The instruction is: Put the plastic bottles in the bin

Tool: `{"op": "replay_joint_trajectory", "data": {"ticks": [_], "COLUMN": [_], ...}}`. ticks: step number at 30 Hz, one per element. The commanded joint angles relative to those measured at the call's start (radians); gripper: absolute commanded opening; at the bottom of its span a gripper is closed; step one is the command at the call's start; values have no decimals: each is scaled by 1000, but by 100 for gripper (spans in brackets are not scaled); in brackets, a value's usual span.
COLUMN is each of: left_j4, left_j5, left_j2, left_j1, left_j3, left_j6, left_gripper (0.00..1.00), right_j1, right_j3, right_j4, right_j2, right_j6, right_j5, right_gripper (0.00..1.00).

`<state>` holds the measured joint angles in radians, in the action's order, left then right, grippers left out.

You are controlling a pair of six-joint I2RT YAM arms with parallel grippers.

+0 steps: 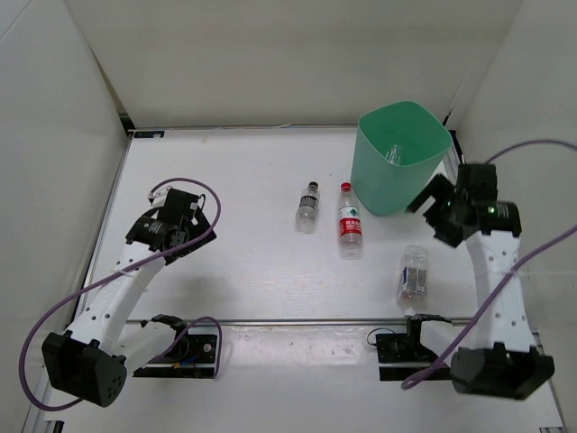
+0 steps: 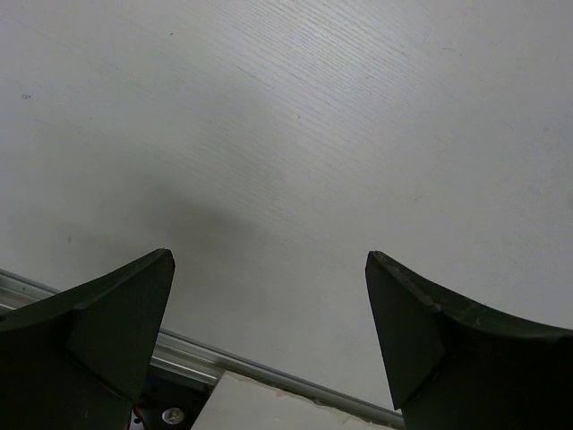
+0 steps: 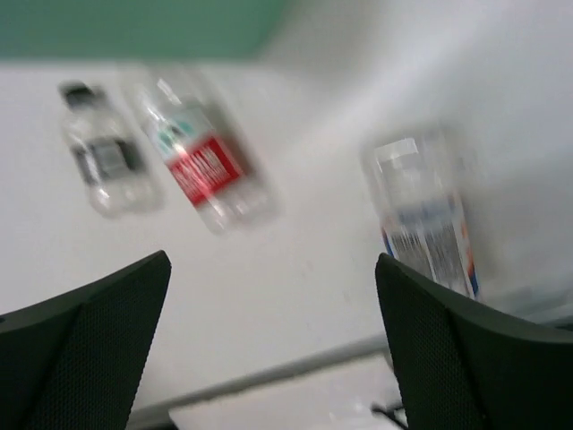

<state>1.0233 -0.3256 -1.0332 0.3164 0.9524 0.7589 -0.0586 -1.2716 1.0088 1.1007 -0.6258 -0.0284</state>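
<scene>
The stubby bottle is below my open right gripper and nearer my base. I should next move my right gripper down and back onto the bottle's labelled middle (image 1: 414, 272) (image 3: 423, 219).
The mint-green bin (image 1: 376, 177) stands at the back right, with a slim clear bottle (image 1: 394, 153) inside it. The short dark-capped bottle (image 1: 308, 204) and the red-capped bottle (image 1: 349, 221) lie side by side left of the bin. The stubby bluish-labelled bottle (image 1: 414, 273) lies nearer the front right. My right gripper (image 1: 433, 215) is open and empty, raised beside the bin's near right side. Its blurred view (image 3: 271, 260) shows the dark-capped bottle (image 3: 103, 161), the red-labelled bottle (image 3: 201, 170), the stubby bottle (image 3: 425, 215) and the bin's wall (image 3: 134, 27). My left gripper (image 1: 185, 242) is open and empty over bare table (image 2: 269, 256), far left.
An aluminium rail (image 1: 297, 320) runs across the near edge and also shows in the left wrist view (image 2: 269, 372). White walls enclose the table at the back and both sides. Cables loop from both arms.
</scene>
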Motion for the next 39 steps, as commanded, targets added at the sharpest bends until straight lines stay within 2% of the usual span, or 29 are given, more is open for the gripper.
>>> {"op": "replay_joint_trajectory", "data": {"ticks": [1, 4, 11, 22, 26, 28, 29, 30, 33, 34, 37, 39], "left_j4": [-25, -34, -34, -25, -16, -15, -5, -5, 6, 15, 15, 6], "left_j5": [20, 20, 40, 31, 31, 31, 31, 22, 11, 11, 11, 11], "left_j2": [16, 27, 54, 64, 84, 84, 84, 84, 84, 93, 93, 102], "left_j1": [-2, -2, -2, -2, -2, -2, -2, -2, -2, -2, -2, -2], "left_j3": [-23, -56, -101, -101, -101, -110, -110, -110, -110, -110, -110, -110], "left_j6": [-7, 2, 22, 40, 49, 49, 49, 49, 49, 49, 49, 59], "left_gripper": [100, 100, 100, 100, 100, 100, 100, 100, 100, 100, 100, 100], "right_j1": [3, 3, 3, 3, 3, 3, 3, -6, -6, -6, -6, -6], "right_j3": [150, 254, 318, 316, 341, 341, 341, 341, 353, 353, 353, 353], "right_j4": [45, 89, 145, 62, -1, -1, -30, -30, -30, -30, -6, 32], "right_j2": [-122, -147, -93, 247, 310, 352, 364, 390, 416, 416, 393, 364], "right_j6": [-37, -22, -55, 11, 20, 20, 35, 50, 69, 69, 69, 48], "right_j5": [31, -17, -140, -159, -131, -131, -78, -47, -13, 10, 45, 85], "right_gripper": [100, 100, 100, 100, 100, 97, 95, 88, 76, 64, 42, 36]}}
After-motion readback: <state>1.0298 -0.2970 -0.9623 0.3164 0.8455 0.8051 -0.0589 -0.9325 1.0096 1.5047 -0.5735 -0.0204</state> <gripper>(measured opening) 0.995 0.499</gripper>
